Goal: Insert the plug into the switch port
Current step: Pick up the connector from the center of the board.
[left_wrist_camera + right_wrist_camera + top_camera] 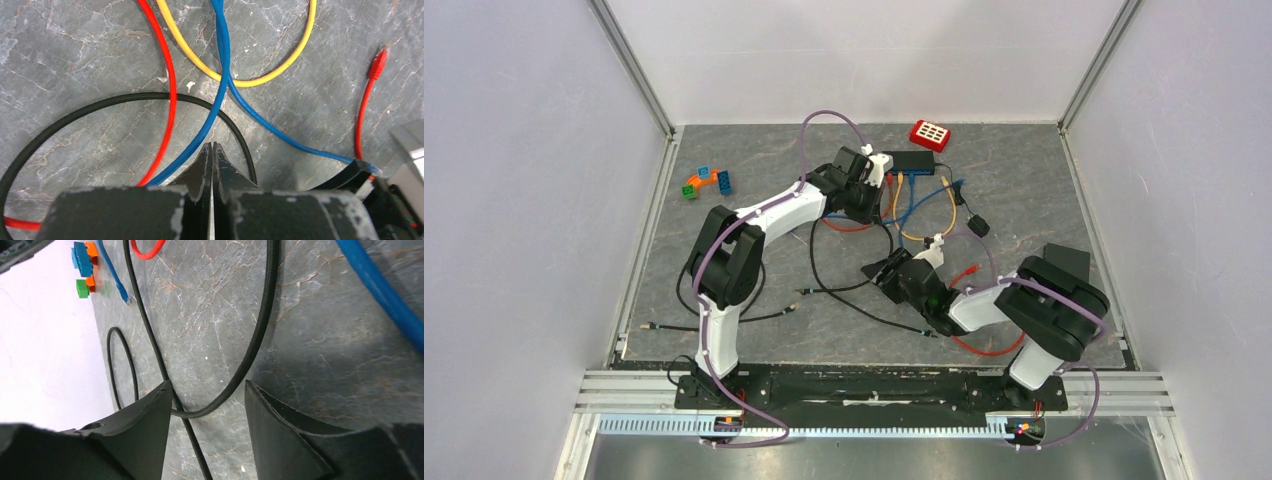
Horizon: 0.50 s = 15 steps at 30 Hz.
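Observation:
My right gripper should next move down a little over the thin black cable's bend (pixel 867 283) (pixel 216 402) and close its fingers, because the cable already runs between the open fingers.
The black switch (pixel 914 160) sits at the back of the mat with yellow, blue and red cables running from its front. A loose red plug (pixel 969 270) lies right of centre and shows in the left wrist view as the red plug (pixel 378 62). My left gripper (pixel 867 212) hangs just in front of the switch, over the crossing cables. In its own view the left gripper (pixel 211 145) is shut with nothing between the fingers. My right gripper (pixel 879 272) is at mid-table. The right gripper (pixel 207 385) stands open over a black cable (pixel 260 340) that passes between its fingers on the mat.
A red box with white squares (pixel 930 134) lies behind the switch. Toy bricks (pixel 706 181) sit at the back left, and a small black adapter (pixel 978 225) lies right of the cables. Black cable ends (pixel 799 292) trail left. Walls close in three sides.

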{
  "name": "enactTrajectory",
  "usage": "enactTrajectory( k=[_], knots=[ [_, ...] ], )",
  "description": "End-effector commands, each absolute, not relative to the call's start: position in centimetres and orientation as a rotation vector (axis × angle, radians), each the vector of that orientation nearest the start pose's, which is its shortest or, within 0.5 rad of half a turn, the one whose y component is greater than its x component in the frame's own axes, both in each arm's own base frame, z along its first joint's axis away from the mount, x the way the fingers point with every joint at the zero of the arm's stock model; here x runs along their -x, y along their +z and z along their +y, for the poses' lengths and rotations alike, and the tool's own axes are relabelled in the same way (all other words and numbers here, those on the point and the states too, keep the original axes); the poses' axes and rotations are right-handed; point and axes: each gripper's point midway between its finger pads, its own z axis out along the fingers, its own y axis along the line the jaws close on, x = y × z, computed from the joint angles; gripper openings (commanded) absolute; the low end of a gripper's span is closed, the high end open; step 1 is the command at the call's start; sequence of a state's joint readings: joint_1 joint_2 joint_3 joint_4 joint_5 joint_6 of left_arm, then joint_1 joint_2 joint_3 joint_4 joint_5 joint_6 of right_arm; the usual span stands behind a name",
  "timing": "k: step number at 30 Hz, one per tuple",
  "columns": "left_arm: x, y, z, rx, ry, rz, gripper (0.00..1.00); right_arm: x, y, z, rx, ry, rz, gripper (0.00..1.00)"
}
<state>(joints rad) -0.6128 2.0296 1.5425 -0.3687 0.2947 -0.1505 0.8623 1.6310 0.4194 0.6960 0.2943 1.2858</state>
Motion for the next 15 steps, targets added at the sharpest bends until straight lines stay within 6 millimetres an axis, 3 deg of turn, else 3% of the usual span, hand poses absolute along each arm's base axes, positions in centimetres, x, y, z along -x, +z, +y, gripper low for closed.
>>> enactTrajectory(
  k=[1,6,10,15],
  knots=[
    [-37.4,11.3,-34.4,-0.626,-0.793,2.378,0.02,-26.9,1.3,28.7,-0.785,0.927,2.135,0.56],
    [-37.7,11.4,-33.0,-0.679,-0.677,2.367,0.03,-27.3,-0.3,27.6,-0.860,0.863,2.121,0.44],
    [-38.1,11.5,-31.2,-0.751,-0.549,2.320,0.19,-27.7,-1.8,27.1,-0.863,0.788,2.134,0.24],
    [-37.9,11.1,-29.8,-0.844,-0.461,2.280,0.36,-27.4,-3.5,26.4,-0.844,0.747,2.181,0.07]
  ],
)
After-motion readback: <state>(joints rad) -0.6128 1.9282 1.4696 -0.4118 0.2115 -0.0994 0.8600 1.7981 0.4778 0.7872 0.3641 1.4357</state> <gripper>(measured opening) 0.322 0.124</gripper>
